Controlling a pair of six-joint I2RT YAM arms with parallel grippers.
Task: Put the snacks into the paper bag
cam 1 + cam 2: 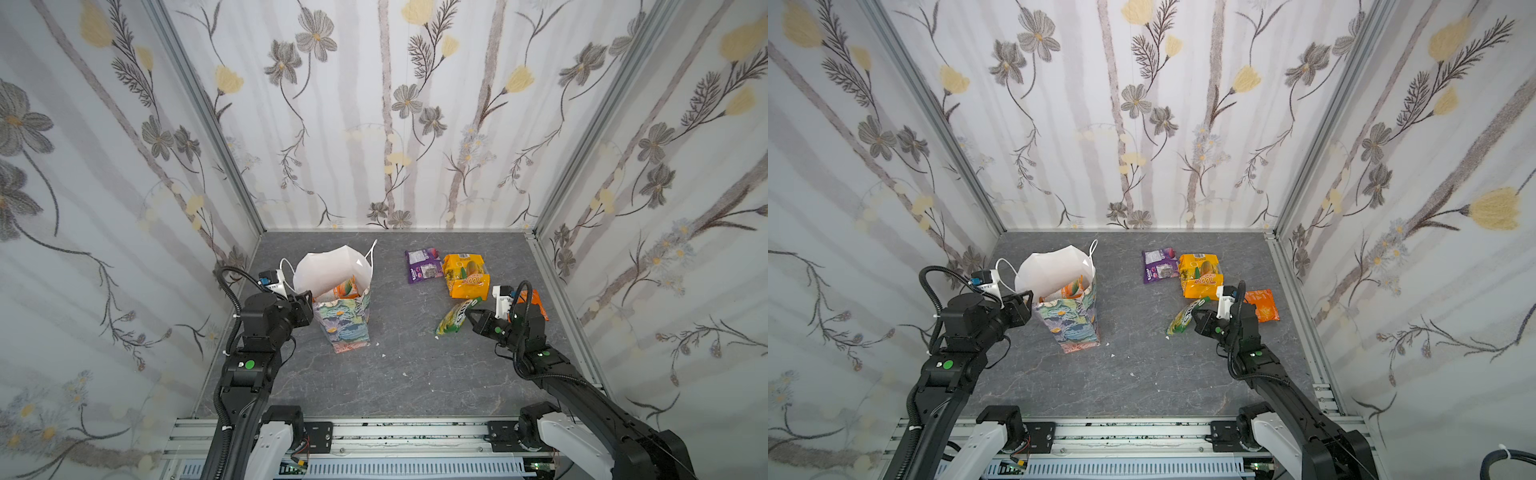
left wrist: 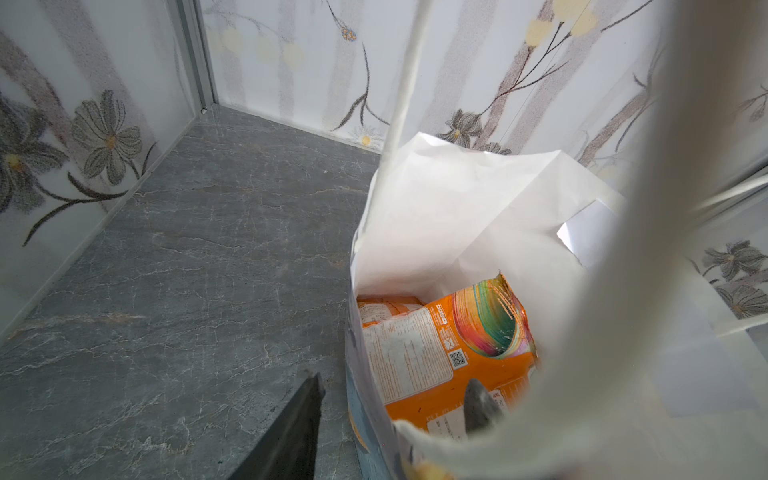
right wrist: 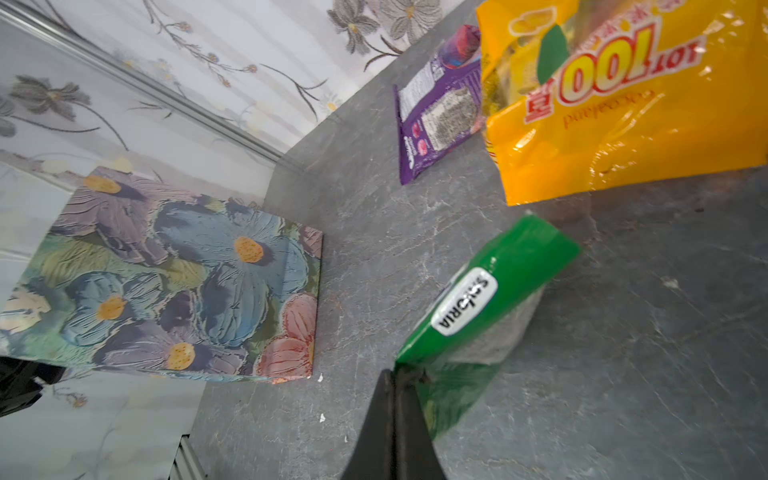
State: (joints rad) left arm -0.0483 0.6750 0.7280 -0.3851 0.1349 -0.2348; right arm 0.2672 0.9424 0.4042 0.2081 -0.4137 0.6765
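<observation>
My right gripper should rise, tip the green snack packet onto the bare table in front of the yellow packet, and release the packet's edge, since it stands tilted.
The paper bag [image 1: 345, 324] [image 1: 1073, 324] stands upright at mid-left with its white mouth [image 2: 457, 208] open. An orange snack packet [image 2: 449, 349] lies inside it. My left gripper [image 1: 306, 297] [image 2: 397, 386] is open and straddles the bag's near wall, one finger inside and one outside. My right gripper [image 1: 469, 312] [image 3: 395, 374] is shut on the edge of a green snack packet [image 1: 455, 318] [image 3: 490, 299], which tilts up off the table. Purple [image 1: 424, 266], yellow [image 1: 465, 274] and orange [image 1: 1262, 305] packets lie on the table beyond and beside it.
Flower-papered walls [image 1: 374, 124] close in the grey stone-look table [image 1: 407, 365] on three sides. A metal rail [image 1: 415, 432] with the arm bases runs along the front. Small white scraps [image 3: 321, 417] lie near the bag's foot. The bag's cord handle [image 2: 407, 83] hangs close to the left wrist camera.
</observation>
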